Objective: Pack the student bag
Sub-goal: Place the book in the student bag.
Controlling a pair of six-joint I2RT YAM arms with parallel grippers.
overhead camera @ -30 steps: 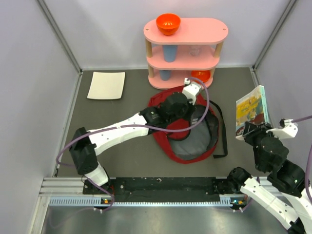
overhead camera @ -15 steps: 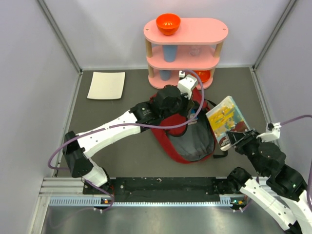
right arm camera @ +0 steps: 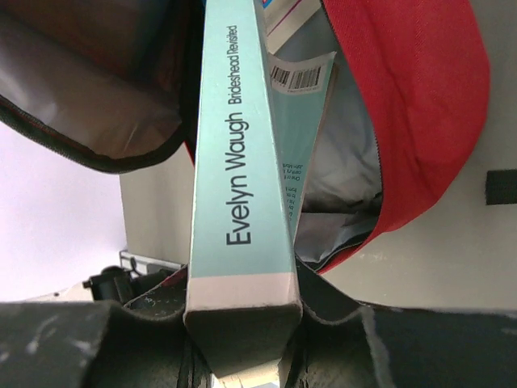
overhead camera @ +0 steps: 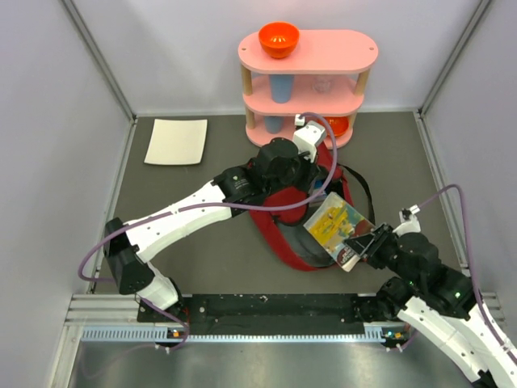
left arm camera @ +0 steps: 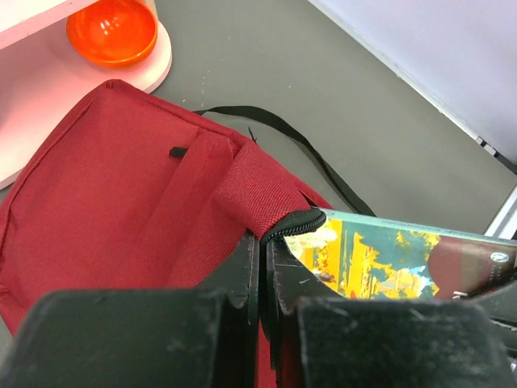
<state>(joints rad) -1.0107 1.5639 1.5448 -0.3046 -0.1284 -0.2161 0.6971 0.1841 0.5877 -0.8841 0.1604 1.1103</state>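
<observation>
The protruding book goes outward next, to the left in the top view, as my right gripper pushes it inside the bag's opening, which lies that way, and releases it.
The dark-red student bag lies mid-table with its mouth open toward the right. My left gripper is shut on the bag's black zipper rim and holds the opening up. My right gripper is shut on a book with a yellow and teal cover. The book's far end is over the bag's mouth. In the right wrist view the pale teal spine reads "Evelyn Waugh" and points into the grey lining. The cover also shows in the left wrist view.
A pink three-tier shelf stands at the back with an orange bowl on top, a blue cup in the middle and an orange bowl at the bottom. A white sheet lies back left. Black straps trail right of the bag.
My right gripper has carried the book from the right wall leftward to above the bag's opening. My left gripper has lifted and held the bag's rim.
</observation>
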